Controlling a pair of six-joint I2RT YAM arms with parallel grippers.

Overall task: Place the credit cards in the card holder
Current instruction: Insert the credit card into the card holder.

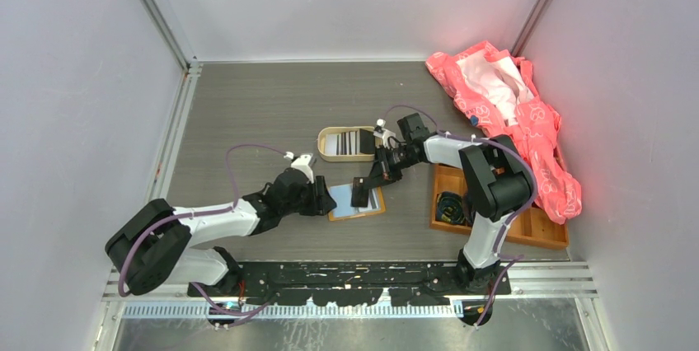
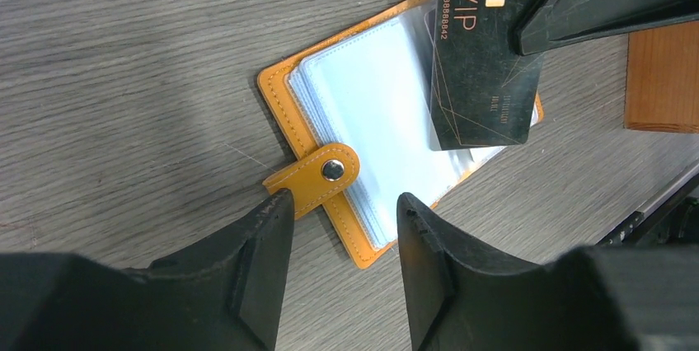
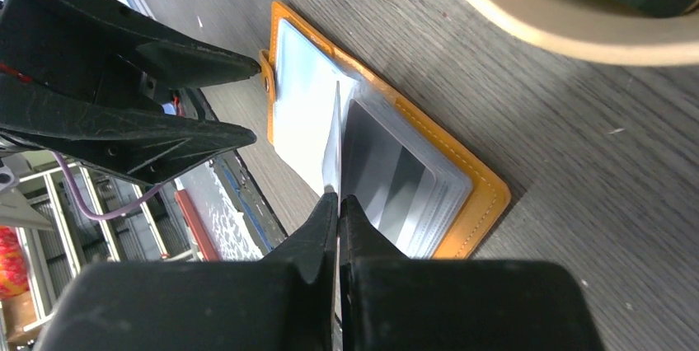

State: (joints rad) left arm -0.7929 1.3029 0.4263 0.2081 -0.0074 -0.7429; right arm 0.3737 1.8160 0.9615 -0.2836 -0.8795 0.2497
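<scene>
My right gripper should next go down and let go of the black VIP card [image 2: 482, 63] in the sleeve beside the striped grey card, because that sleeve is below the gripper.
The orange card holder [image 1: 356, 207] lies open on the table, pale blue sleeves up, its snap stud tab [image 2: 317, 176] toward my left gripper. It also shows in the left wrist view [image 2: 371, 112] and the right wrist view [image 3: 462, 178]. My right gripper [image 1: 368, 180] is shut on a black VIP card [image 2: 482, 63], held edge-down over the holder's sleeves [image 3: 334, 137]. A striped grey card [image 3: 387, 174] sits in a sleeve. My left gripper [image 2: 342, 203] is open, just short of the holder's snap tab, empty.
An oval beige tin [image 1: 348, 143] with striped cards stands behind the holder. An orange wooden tray [image 1: 527, 223] with a black coiled item sits at the right, with a pink cloth bag [image 1: 511, 112] behind it.
</scene>
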